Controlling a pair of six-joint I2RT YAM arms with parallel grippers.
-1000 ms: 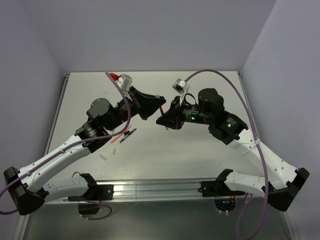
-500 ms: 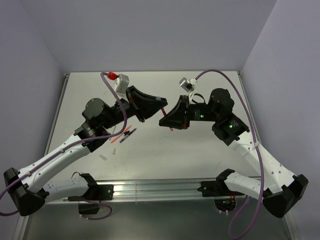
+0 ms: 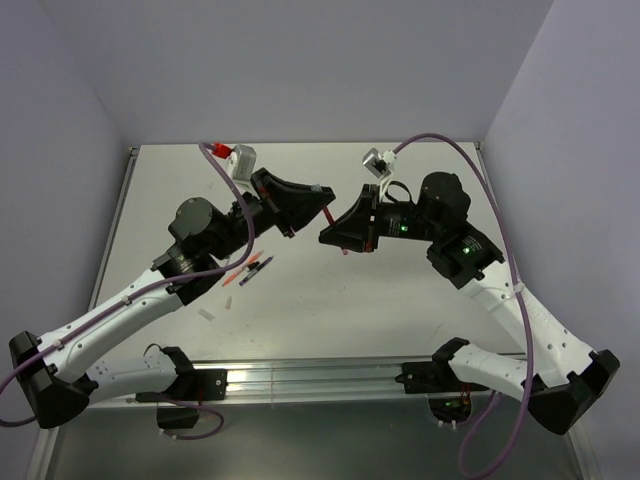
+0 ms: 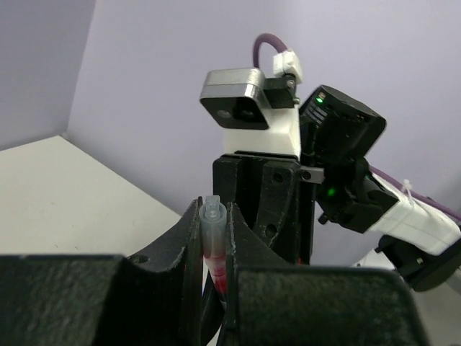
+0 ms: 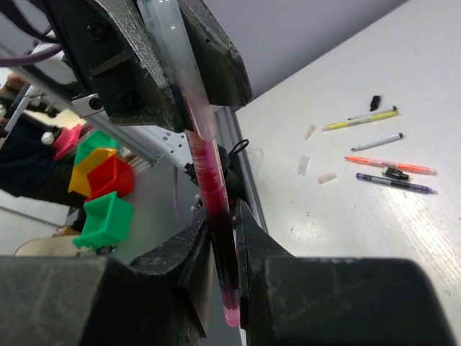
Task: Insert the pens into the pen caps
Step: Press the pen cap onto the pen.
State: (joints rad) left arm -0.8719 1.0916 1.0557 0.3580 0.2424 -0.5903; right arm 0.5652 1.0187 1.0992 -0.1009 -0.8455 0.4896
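The red pen (image 5: 216, 209) has its front end inside the cap, so my left gripper should next tilt down, lower to the bare tabletop below and release it.
My left gripper (image 3: 318, 203) and right gripper (image 3: 333, 235) meet tip to tip above the table's middle. In the left wrist view the left gripper (image 4: 213, 210) is shut on a whitish-clear pen cap (image 4: 211, 220) with red showing inside it. In the right wrist view the right gripper (image 5: 224, 218) is opening around the red pen (image 5: 216, 209). The pen's front end sits inside the clear cap (image 5: 171, 50) held by the left fingers (image 5: 137, 65). Yellow (image 5: 360, 120), white (image 5: 379, 142), orange (image 5: 390, 165) and purple (image 5: 395, 183) pens lie on the table.
Loose clear caps (image 5: 303, 165) (image 5: 327, 177) and a black cap (image 5: 375, 102) lie near the pens. In the top view the orange pen (image 3: 233, 283), purple pen (image 3: 256, 267) and a clear cap (image 3: 207, 315) lie under the left forearm. Coloured bins (image 5: 101, 194) stand beyond the table's edge.
The right wrist has risen and turned toward the left gripper, and the left gripper has shifted slightly. The left has kept its hold, the right is letting go, and the tips stand about as far apart as before.
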